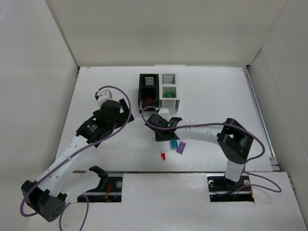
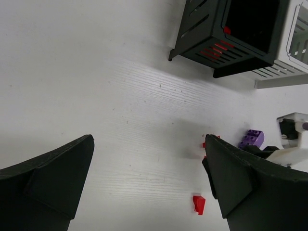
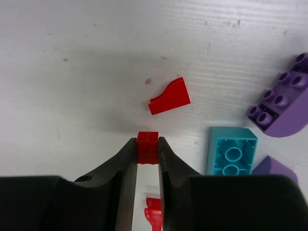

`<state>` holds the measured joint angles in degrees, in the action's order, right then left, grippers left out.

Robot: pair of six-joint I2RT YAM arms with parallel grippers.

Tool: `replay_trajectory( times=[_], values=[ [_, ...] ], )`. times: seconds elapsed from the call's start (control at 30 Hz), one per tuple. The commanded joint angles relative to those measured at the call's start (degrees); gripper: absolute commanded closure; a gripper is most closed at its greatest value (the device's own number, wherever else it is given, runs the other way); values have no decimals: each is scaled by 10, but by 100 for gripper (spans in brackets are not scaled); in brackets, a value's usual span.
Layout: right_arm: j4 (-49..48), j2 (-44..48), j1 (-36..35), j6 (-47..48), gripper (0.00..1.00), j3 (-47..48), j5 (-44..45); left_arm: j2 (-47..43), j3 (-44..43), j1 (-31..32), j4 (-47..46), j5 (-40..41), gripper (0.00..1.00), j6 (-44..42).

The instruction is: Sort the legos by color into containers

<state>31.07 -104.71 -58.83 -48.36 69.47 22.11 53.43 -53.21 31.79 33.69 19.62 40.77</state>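
Observation:
The black container's near section (image 1: 149, 98), with red pieces inside, is outward of my right gripper, so I will lift the small red lego up and outward over it to let go.
My right gripper (image 3: 147, 144) is shut on a small red lego (image 3: 147, 146) just above the table. Around it lie a red sloped lego (image 3: 169, 96), a teal lego (image 3: 232, 151) and a purple lego (image 3: 281, 103). A further red piece (image 3: 153, 211) shows under the fingers. From above, the right gripper (image 1: 161, 131) sits in front of the black container (image 1: 148, 91) and the white container (image 1: 169, 91), with the teal lego (image 1: 172, 143), purple lego (image 1: 181, 147) and red lego (image 1: 163, 156) nearby. My left gripper (image 2: 148, 139) is open and holds nothing, above the table left of the containers.
The left wrist view shows the black container (image 2: 231, 33) with red pieces inside, the white container (image 2: 293, 43) beside it, a loose red lego (image 2: 198, 203) and a purple lego (image 2: 251, 138). White walls enclose the table on three sides.

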Motion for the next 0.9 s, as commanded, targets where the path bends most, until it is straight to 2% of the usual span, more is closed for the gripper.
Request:
replay_trajectory(
  times=[0.0, 0.1, 0.23, 0.5, 0.73, 0.83, 0.87],
  values=[
    [8, 56, -6, 49, 82, 71, 42, -4, 2, 2, -14, 6, 0, 2],
    [8, 63, -6, 92, 82, 120, 70, 2, 8, 2, -21, 6, 0, 7],
    [8, 27, 10, 163, 82, 244, 109, 13, 14, 2, -26, 1, 0, 12],
    [-15, -73, 69, 252, 82, 420, 63, 13, 24, -31, -31, -21, 0, 12],
    [-15, -149, 104, 273, 82, 495, 39, 25, 24, -37, -31, -21, 0, 2],
    [-15, -160, 110, 273, 77, 495, 32, 35, 19, -37, -31, -21, 0, 2],
    [-15, -160, 110, 273, 69, 495, 32, 35, 19, -37, -31, -21, 0, 2]
  ],
)
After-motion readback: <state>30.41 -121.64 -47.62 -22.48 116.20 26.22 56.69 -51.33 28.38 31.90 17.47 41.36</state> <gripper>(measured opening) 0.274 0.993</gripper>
